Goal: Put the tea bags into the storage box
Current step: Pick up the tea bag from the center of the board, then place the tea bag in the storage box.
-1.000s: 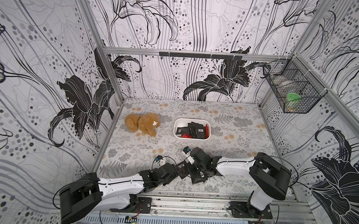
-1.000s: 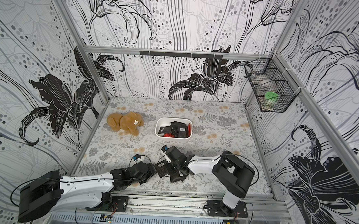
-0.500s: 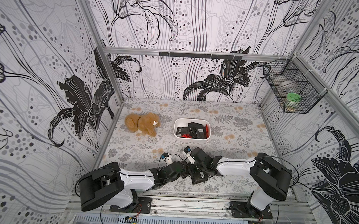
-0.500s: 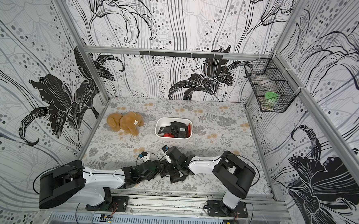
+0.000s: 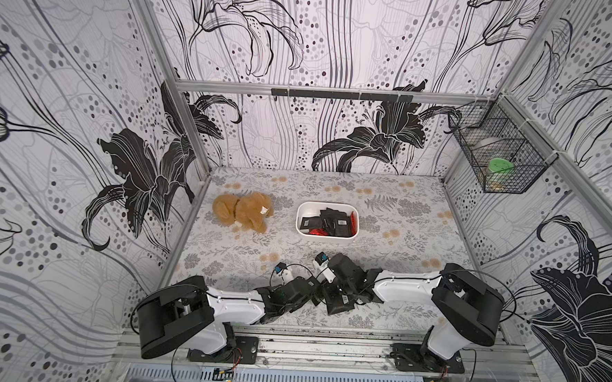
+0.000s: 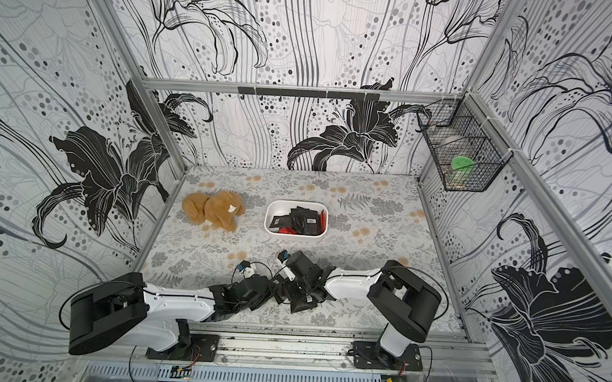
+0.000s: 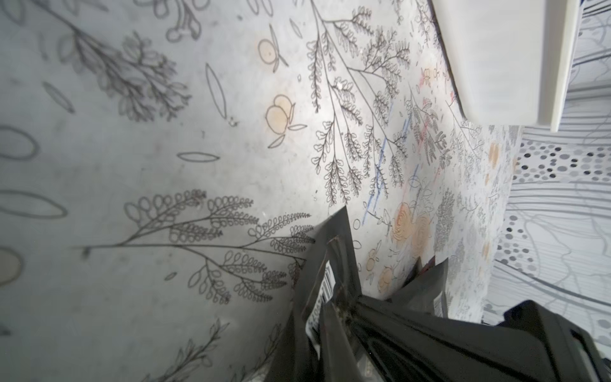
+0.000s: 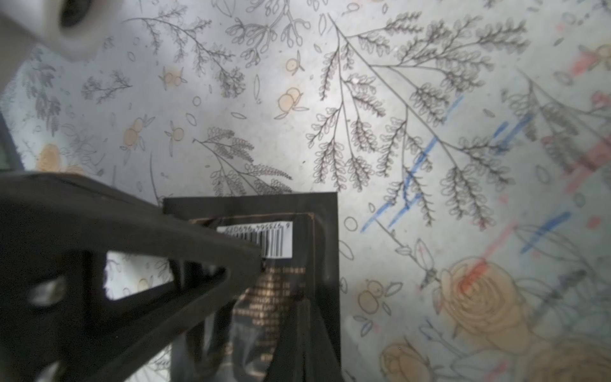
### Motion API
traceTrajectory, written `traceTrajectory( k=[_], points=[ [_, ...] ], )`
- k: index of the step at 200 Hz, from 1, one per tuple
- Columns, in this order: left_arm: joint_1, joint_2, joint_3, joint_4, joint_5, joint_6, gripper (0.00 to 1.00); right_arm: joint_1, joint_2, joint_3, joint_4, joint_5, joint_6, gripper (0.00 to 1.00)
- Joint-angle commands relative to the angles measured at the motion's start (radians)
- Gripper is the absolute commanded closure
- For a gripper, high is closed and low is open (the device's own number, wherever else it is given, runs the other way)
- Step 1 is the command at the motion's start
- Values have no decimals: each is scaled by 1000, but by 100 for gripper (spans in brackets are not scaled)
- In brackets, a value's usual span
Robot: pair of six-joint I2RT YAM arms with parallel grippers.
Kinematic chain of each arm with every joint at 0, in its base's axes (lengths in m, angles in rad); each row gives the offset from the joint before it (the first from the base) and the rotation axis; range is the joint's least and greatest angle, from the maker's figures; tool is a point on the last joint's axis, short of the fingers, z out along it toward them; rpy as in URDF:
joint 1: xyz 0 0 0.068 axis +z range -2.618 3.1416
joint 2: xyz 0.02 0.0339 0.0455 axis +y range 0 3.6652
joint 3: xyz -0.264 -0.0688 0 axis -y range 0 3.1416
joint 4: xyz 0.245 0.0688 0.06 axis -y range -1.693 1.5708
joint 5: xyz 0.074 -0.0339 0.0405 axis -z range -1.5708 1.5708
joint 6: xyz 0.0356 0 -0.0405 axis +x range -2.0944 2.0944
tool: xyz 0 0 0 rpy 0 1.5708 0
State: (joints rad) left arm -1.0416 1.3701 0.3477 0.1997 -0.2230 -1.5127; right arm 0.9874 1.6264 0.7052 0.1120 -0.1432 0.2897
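Note:
I next lift my left gripper outward over the storage box's end by the plush toy and release the tea bag, as tea bags crowd the storage box's other end.
Low over the front middle of the table, my two grippers meet over one black tea bag (image 5: 340,305) (image 6: 305,301) with a white barcode label. My right gripper (image 5: 332,296) (image 8: 299,304) is shut on this tea bag (image 8: 317,231). My left gripper (image 5: 314,297) (image 7: 342,306) is shut on a black barcode tea bag (image 7: 325,264) too; its fingers (image 8: 185,238) reach in onto the sachet in the right wrist view. The white storage box (image 5: 301,217) (image 6: 269,215) (image 7: 496,59) stands behind, mid-table, holding several black and red tea bags (image 5: 335,222).
A brown plush toy (image 5: 242,212) lies left of the storage box. A black wire basket (image 5: 500,162) with a green-lidded item hangs on the right wall. Patterned walls close in the table on three sides. Another dark sachet edge (image 7: 426,284) shows beyond my left fingers.
My left arm has swung right up to the right gripper, and its jaws have closed on the tea bag. The right arm has held still, shut on the tea bag.

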Motion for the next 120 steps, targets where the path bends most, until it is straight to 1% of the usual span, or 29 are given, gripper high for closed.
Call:
traceTrajectory(
  k=[1, 15, 28, 35, 40, 49, 53, 56, 61, 68, 82, 89, 97, 110, 120],
  points=[
    [-3, -32, 8, -55, -13, 38, 100, 5, -92, -56, 54, -27, -20, 100],
    [-2, -65, 7, -81, -16, 67, 100, 5, -166, -93, 71, 56, -17, 100],
    [-2, -109, 12, -160, -41, 103, 100, 5, -243, -134, 81, 169, 0, 99],
    [-3, -135, 24, -224, -64, 125, 100, 5, -290, -159, 84, 236, 16, 93],
    [-3, -155, 38, -276, -85, 143, 100, 5, -318, -177, 80, 307, 33, 85],
    [-1, -190, 73, -365, -125, 200, 100, 1, -357, -198, 50, 426, 74, 75],
    [-1, -204, 96, -404, -145, 234, 100, -2, -370, -202, 20, 502, 98, 70],
    [0, -211, 115, -431, -164, 256, 100, -5, -377, -201, -7, 527, 121, 69],
    [0, -221, 154, -493, -195, 301, 100, -16, -390, -196, -48, 603, 154, 69],
    [3, -225, 210, -587, -252, 354, 100, -34, -409, -198, -84, 658, 186, 69],
    [5, -198, 371, -798, -396, 417, 100, -65, -450, -213, -131, 726, 238, 68],
    [7, -172, 445, -889, -469, 434, 100, -79, -472, -221, -143, 742, 251, 64],
    [12, -136, 526, -972, -546, 455, 100, -90, -500, -231, -152, 759, 264, 62],
    [24, -79, 639, -1028, -631, 513, 100, -102, -541, -251, -149, 761, 268, 60],
    [41, -32, 708, -1009, -654, 573, 100, -106, -571, -265, -152, 766, 274, 58]
  ],
)
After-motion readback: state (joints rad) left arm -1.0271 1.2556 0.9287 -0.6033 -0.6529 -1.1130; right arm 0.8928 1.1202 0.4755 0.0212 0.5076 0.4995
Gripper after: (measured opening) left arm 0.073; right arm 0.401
